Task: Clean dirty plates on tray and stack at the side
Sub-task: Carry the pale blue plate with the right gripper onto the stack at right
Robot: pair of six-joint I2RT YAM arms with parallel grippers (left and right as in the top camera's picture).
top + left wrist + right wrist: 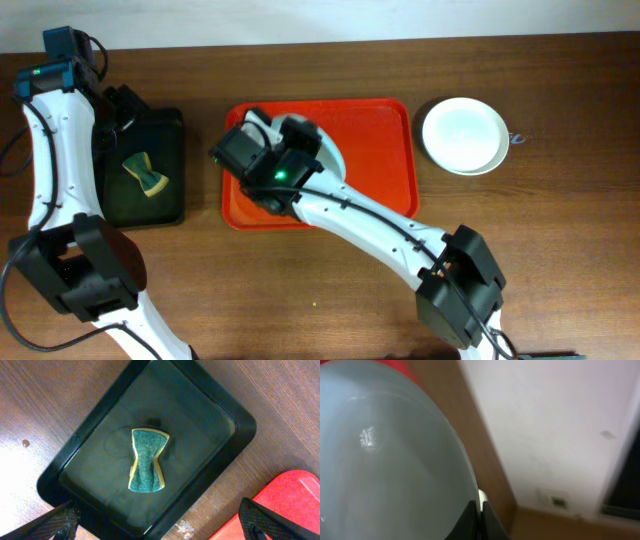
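Next, my right gripper swings to the right in the overhead view, levels its tilted plate and lowers it onto the white plate (464,135), since that one lies flat there.
My right gripper (479,520) is shut on the rim of a pale mint-blue plate (385,460), which is tilted up on edge and fills the left of the right wrist view. From overhead that plate (332,152) shows as a pale sliver beside the right wrist, over the red-orange tray (380,140). A white plate (464,135) lies flat on the table, right of the tray. A third plate is not in view. My left gripper (160,525) is open and empty, above the far edge of a black tray (220,415).
A green and yellow sponge (147,460) lies in the middle of the black tray (170,130), left of the red tray, whose corner also shows in the left wrist view (290,495). The right arm crosses the table's front right. A wall runs along the table's far edge.
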